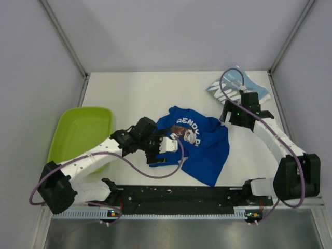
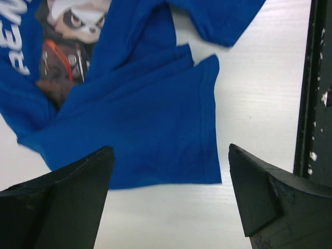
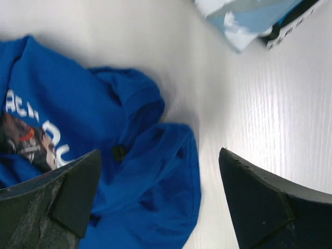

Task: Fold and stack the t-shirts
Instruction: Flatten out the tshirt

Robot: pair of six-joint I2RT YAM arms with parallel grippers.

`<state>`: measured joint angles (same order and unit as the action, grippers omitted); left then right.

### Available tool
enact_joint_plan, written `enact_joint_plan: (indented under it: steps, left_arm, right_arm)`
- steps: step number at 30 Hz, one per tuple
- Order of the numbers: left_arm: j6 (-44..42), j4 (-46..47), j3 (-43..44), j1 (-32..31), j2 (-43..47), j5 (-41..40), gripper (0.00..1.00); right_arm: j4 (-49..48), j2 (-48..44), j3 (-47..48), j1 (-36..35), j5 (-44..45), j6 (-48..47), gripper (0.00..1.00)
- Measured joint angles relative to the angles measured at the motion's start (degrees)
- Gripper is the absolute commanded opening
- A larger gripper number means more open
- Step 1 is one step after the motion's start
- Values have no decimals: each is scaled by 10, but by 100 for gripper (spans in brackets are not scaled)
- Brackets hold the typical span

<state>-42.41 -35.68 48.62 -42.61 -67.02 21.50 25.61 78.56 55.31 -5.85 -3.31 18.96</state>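
The royal blue t-shirt's side edge runs along bare table nearer my base than my right gripper's fingers, so my right gripper should lower and come back onto it next.
The royal blue t-shirt (image 1: pixel 202 142) lies crumpled in the middle of the white table, white lettering and a dark graphic facing up. It also shows in the left wrist view (image 2: pixel 150 119) and the right wrist view (image 3: pixel 129 171). The lighter teal-blue t-shirt (image 1: pixel 237 85) lies folded at the far right corner, its edge visible in the right wrist view (image 3: pixel 254 18). My left gripper (image 1: pixel 158 148) is open and empty at the blue shirt's left edge, its hem lying before the jaws. My right gripper (image 1: pixel 232 115) is open and empty above the shirt's right edge.
A lime-green plastic tub (image 1: pixel 80 132) stands at the left of the table. A black rail (image 1: pixel 176 196) runs along the near edge between the arm bases. Grey walls enclose the table on three sides.
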Motion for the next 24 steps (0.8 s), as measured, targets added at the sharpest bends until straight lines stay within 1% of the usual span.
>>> enact_joint_plan:
  steps: [3,6,8,10,11,12,13,14,15,16,17,19,21,22,24]
  left_arm:
    - [-15,61,1,-35,-40,9,94]
    - [-21,115,9,-62,-121,3,92]
    - [-21,143,16,-72,-179,-8,90]
    - [-22,158,17,-74,-216,-17,86]
    - [-23,162,17,-74,-226,-19,79]
    - [-23,164,17,-74,-232,-20,67]
    - [-21,168,17,-74,-235,-21,58]
    - [-18,172,17,-74,-235,-22,47]
    - [-16,174,17,-74,-235,-23,39]
    - [-13,175,20,-74,-235,-24,22]
    - [-12,173,23,-74,-235,-24,0]
    - [-7,168,28,-74,-235,-30,0]
    - [-5,165,29,-73,-232,-42,0]
    - [0,153,29,-66,-219,-52,0]
    - [6,147,29,-58,-210,-58,0]
  right_arm:
    - [24,-87,-55,-45,30,19,94]
    - [48,-179,-122,-106,56,57,94]
    - [66,-201,-159,-161,78,91,95]
    - [81,-194,-185,-215,97,126,95]
    - [87,-186,-198,-236,103,144,95]
    - [92,-177,-209,-252,106,160,95]
    - [97,-166,-218,-259,110,175,94]
    - [97,-156,-227,-260,114,186,91]
    - [95,-146,-236,-261,117,197,88]
    - [89,-137,-246,-262,119,204,80]
    - [86,-131,-246,-263,125,209,68]
    - [68,-123,-248,-263,127,214,28]
    - [39,-115,-251,-263,125,220,0]
    - [2,-113,-259,-263,109,233,0]
    - [-8,-117,-261,-263,105,236,0]
